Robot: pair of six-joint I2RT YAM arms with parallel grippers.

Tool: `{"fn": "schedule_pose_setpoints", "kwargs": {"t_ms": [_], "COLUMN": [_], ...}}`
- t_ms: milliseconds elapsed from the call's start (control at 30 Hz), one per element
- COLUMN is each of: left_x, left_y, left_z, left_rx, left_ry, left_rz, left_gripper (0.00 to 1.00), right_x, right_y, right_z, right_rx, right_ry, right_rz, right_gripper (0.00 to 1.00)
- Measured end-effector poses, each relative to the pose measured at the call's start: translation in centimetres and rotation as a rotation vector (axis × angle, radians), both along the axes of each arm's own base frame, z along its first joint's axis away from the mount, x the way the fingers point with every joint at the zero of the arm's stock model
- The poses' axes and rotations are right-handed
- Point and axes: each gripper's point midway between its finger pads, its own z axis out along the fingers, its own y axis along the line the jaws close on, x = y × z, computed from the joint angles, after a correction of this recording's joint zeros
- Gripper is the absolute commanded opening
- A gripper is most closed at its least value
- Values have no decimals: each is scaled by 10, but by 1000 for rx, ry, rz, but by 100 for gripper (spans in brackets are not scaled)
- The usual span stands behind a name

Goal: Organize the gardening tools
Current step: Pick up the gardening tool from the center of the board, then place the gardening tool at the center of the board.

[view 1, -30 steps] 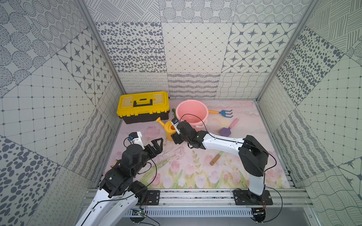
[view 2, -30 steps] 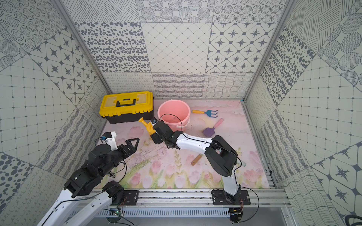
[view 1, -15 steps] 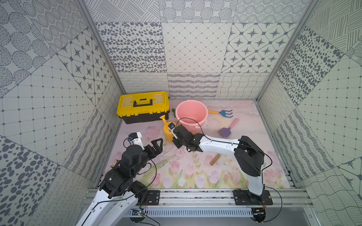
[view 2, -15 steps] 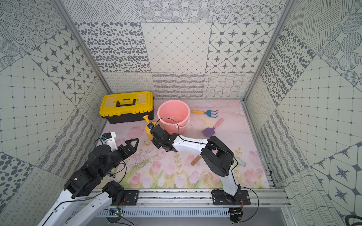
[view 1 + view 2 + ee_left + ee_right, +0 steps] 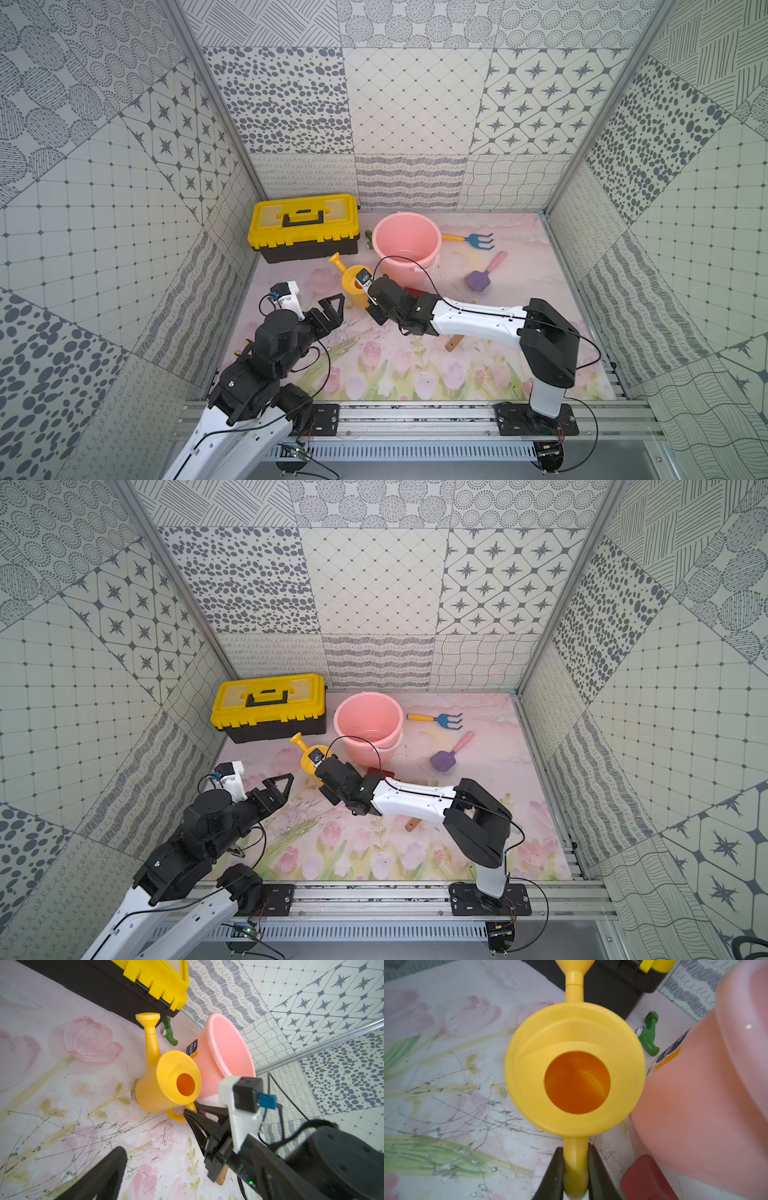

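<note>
My right gripper holds the can and should next take it up past the bucket's near side, then outward and down onto the mat between bucket and scoop, which is bare, and then release it.
My right gripper is shut on the loop handle of a yellow watering can that stands upright on the mat beside the pink bucket. My left gripper hovers open and empty just left of the can. A blue fork with a yellow handle lies right of the bucket. In front of the fork lies a purple scoop with a pink handle. The red spade lies mostly under my right arm, part of its blade showing. A green tool lies between toolbox and bucket.
A shut yellow-and-black toolbox stands at the back left against the wall. Patterned walls close in the floral mat on three sides. My right arm stretches across the middle of the mat.
My right gripper's jaws have closed from open onto the watering can's handle, and the gripper has come a little toward the front. The left arm has not moved.
</note>
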Motion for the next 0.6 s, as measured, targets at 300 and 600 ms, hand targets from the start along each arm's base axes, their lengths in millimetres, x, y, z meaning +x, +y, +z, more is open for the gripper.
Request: {"fn": "schedule_pose_setpoints", "kwargs": {"t_ms": [300,600], "left_x": [0,18], "left_y": [-3,-33], "left_z": [1,-16], "left_rx": [-5,15], "left_ry": [1,92], "left_rz": [-13,-104], "left_gripper": [99,99], "right_x": [-20,48], "right_y": [-74,-209], "right_z": [164,187], "right_rx": [307,384], "right_ry": [-207,-287], "right_rz": [-87,-515], "right_gripper": [0,0]}}
